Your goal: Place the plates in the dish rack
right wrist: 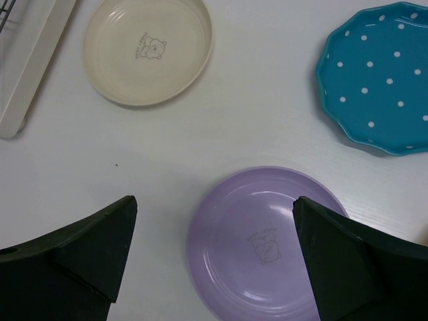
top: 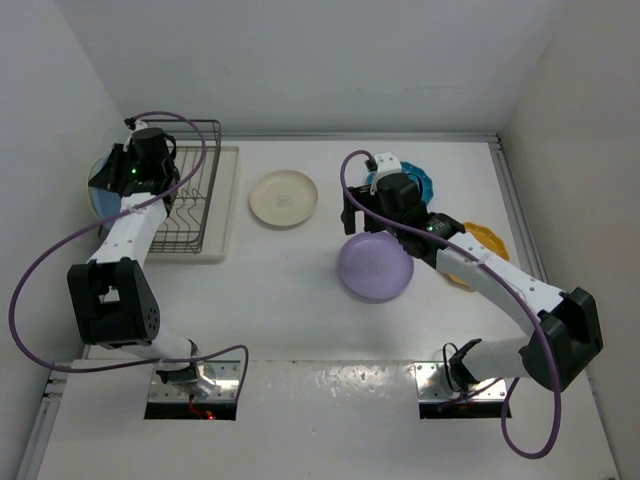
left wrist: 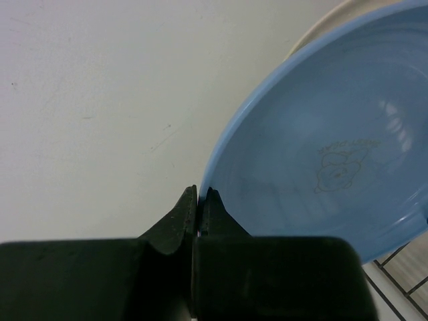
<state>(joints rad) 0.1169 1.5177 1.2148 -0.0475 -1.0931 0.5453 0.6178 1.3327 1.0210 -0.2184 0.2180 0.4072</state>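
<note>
The light blue plate is still above the rack's wires, so I need to move my left gripper down and to the right in the top view into the rack.
My left gripper is shut on the rim of the light blue plate and holds it on edge by the left end of the dark wire dish rack. In the left wrist view my left gripper pinches the light blue plate, and a cream rim shows behind it. My right gripper is open above the lavender plate. In the right wrist view my right gripper has its jaws wide apart over the lavender plate, apart from it.
A cream plate lies right of the rack and also shows in the right wrist view. A teal dotted plate and an orange-yellow plate lie at the right. The rack's beige tray borders the left wall.
</note>
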